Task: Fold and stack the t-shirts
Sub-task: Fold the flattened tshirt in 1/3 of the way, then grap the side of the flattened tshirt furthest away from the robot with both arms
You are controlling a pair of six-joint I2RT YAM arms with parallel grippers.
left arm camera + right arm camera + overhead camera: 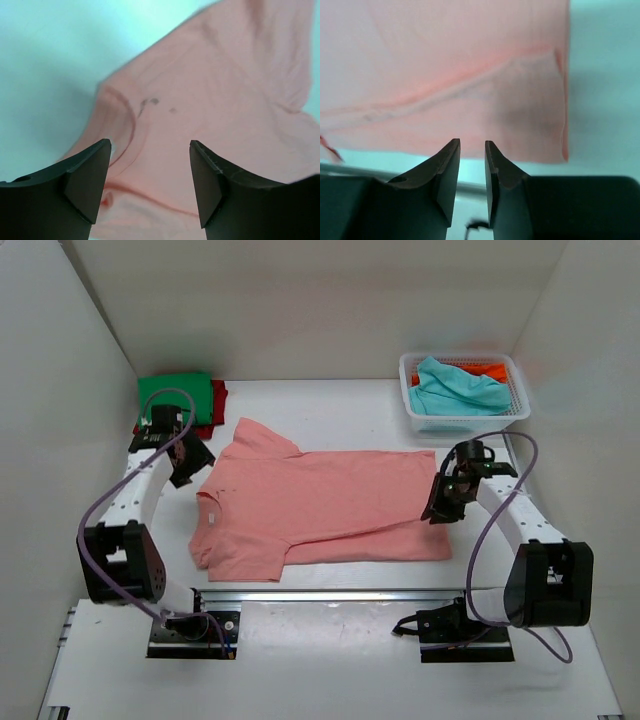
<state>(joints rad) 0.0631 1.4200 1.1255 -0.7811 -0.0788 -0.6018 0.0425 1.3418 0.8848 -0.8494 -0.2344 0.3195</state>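
Note:
My left gripper should move outward and down onto the far sleeve's tip (pixel 245 424) next, because that sleeve is still spread out while the t-shirt's near edge is folded over.
A salmon-pink t-shirt (pixel 320 502) lies spread on the white table, collar to the left and hem to the right, with its near edge folded over. My left gripper (pixel 192 466) hangs at the far-left sleeve and collar. In the left wrist view it (pixel 150 146) is wide open above the collar of the shirt (pixel 215 90), with nothing between its fingers. My right gripper (pixel 438 506) is at the hem's right edge. Its jaws (pixel 472 143) stand narrowly apart, holding nothing, just short of the shirt's folded near corner (pixel 445 60).
A folded green t-shirt (pixel 178 394) lies on a red one (pixel 216 410) at the back left. At the back right, a white lattice basket (pixel 510 412) holds a teal shirt (pixel 455 390) and an orange one (pixel 482 369). White walls enclose the table.

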